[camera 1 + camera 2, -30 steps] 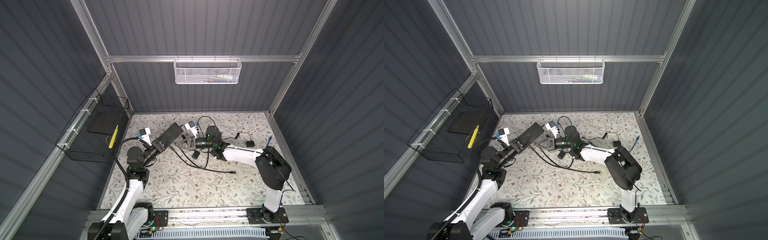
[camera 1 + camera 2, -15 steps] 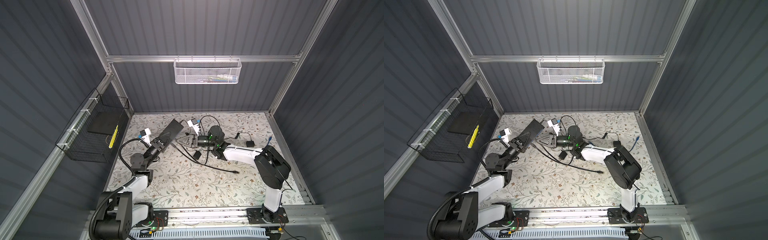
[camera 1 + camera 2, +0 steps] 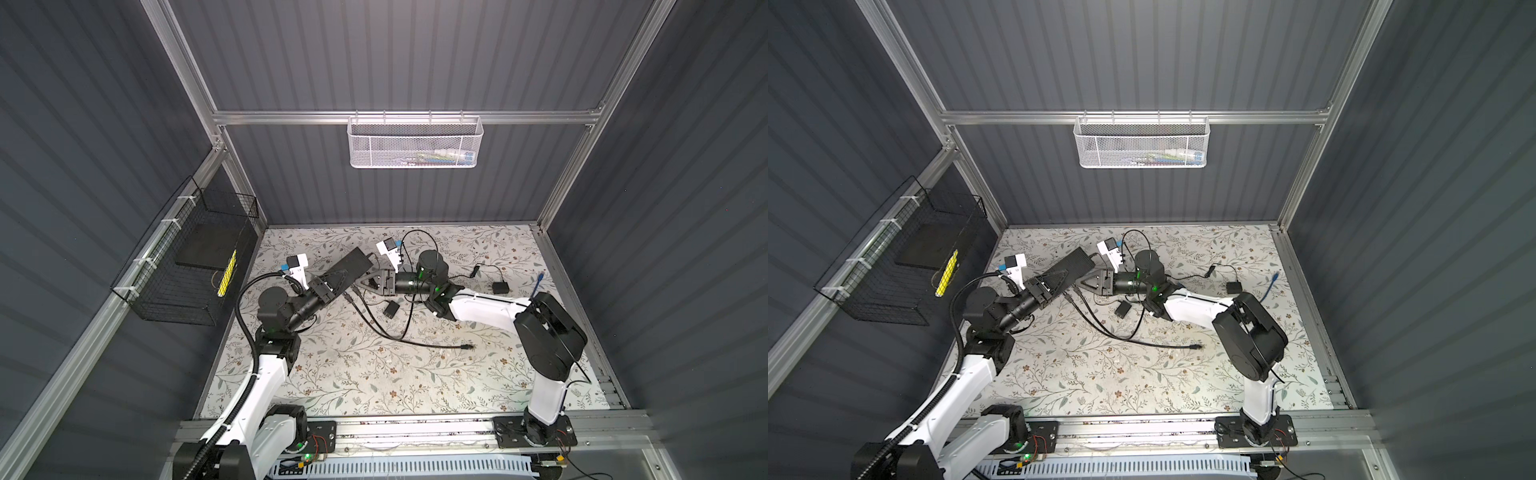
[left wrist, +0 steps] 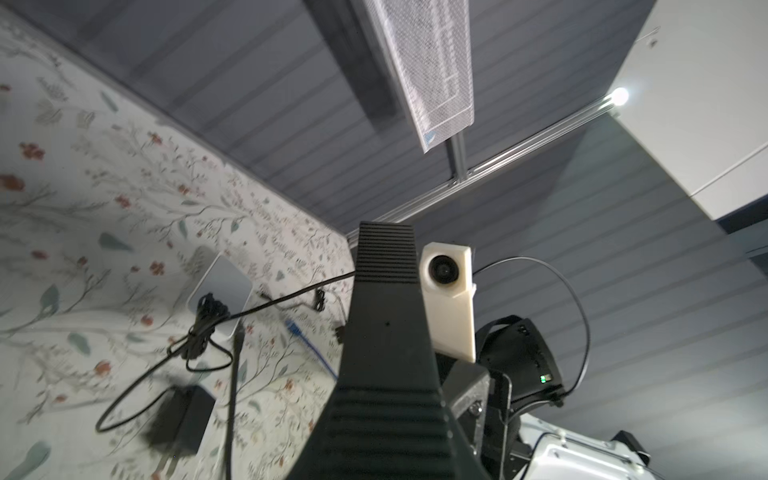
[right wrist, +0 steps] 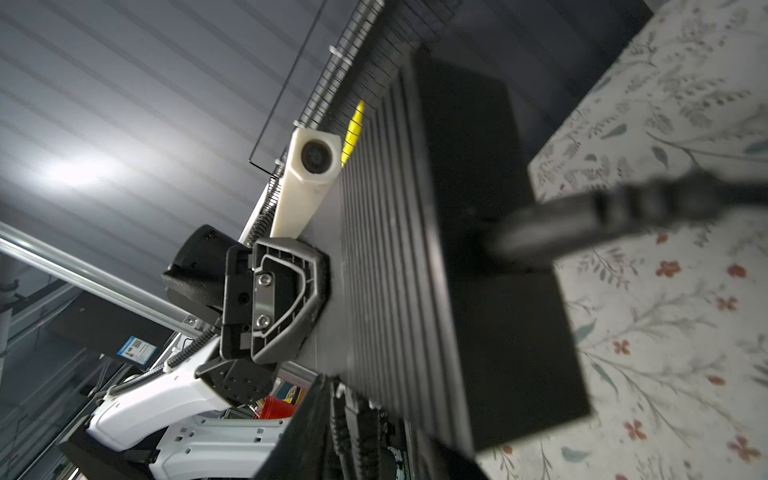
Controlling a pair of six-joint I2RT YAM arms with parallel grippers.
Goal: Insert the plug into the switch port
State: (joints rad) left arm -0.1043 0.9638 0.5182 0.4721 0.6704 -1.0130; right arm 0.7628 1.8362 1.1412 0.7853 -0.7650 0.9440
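Observation:
My left gripper will next lower the tilted switch flat onto the floral table below it and release it, because the plug is already in its port.
The switch [image 3: 351,266] is a flat black ribbed box held tilted above the floral table, with my left gripper [image 3: 332,283] shut on its near end. In the left wrist view the switch [image 4: 386,332] rises straight out of the jaws and hides them. In the right wrist view the black plug [image 5: 552,226] sticks into the switch [image 5: 478,166], its cable blurred. My right gripper [image 3: 361,286] sits just right of the switch, jaws parted, nothing between them. Its fingers [image 5: 307,436] stand clear of the plug. Two black cables [image 3: 1096,324] hang from the switch to the table.
A black adapter [image 3: 391,308] lies under the right gripper, and a second one [image 3: 500,286] sits further right. A blue cable end [image 3: 539,279] and a loose black cable tip [image 3: 467,345] lie on the table. A white mesh basket [image 3: 415,143] hangs on the back wall, a black wire basket [image 3: 187,266] on the left.
The right gripper's jaws have come apart and no longer hold the plug. The left gripper barely moved, with the switch staying in its grip at about the same spot.

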